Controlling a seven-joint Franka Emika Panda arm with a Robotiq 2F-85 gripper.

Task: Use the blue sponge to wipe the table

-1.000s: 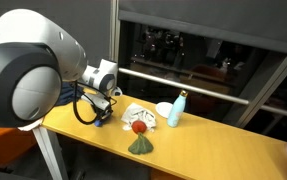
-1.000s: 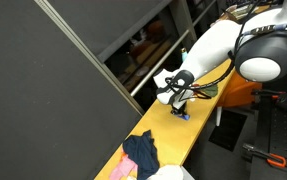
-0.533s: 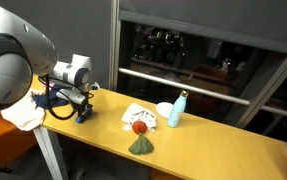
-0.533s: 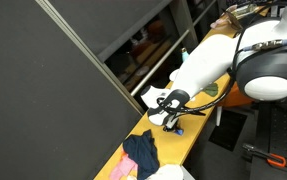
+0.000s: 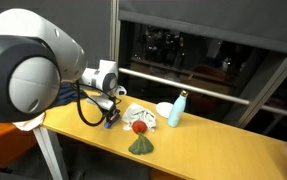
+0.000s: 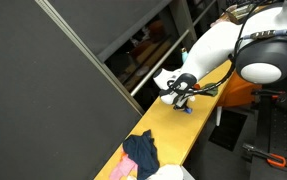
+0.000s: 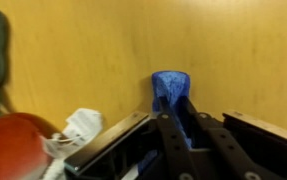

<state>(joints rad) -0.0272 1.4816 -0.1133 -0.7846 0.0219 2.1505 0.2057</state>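
The gripper slides the blue sponge toward the red round object next, then opens.
My gripper (image 7: 179,118) is shut on the blue sponge (image 7: 170,88) and presses it on the yellow wooden table (image 7: 103,50). In an exterior view the gripper (image 5: 110,116) stands at the table's left part, just left of a white cloth. In an exterior view the sponge (image 6: 186,109) shows as a small blue patch under the gripper (image 6: 182,100) on the narrow table (image 6: 168,140).
A white cloth (image 5: 138,113) with a red round object (image 5: 139,127), a dark green cone-shaped object (image 5: 141,146), a white plate (image 5: 164,110) and a light blue bottle (image 5: 176,110) stand to the gripper's right. A dark blue and pink cloth (image 6: 140,155) lies at the table's near end.
The gripper with the sponge slid a little left along the table, then back right; it now sits close to the white cloth.
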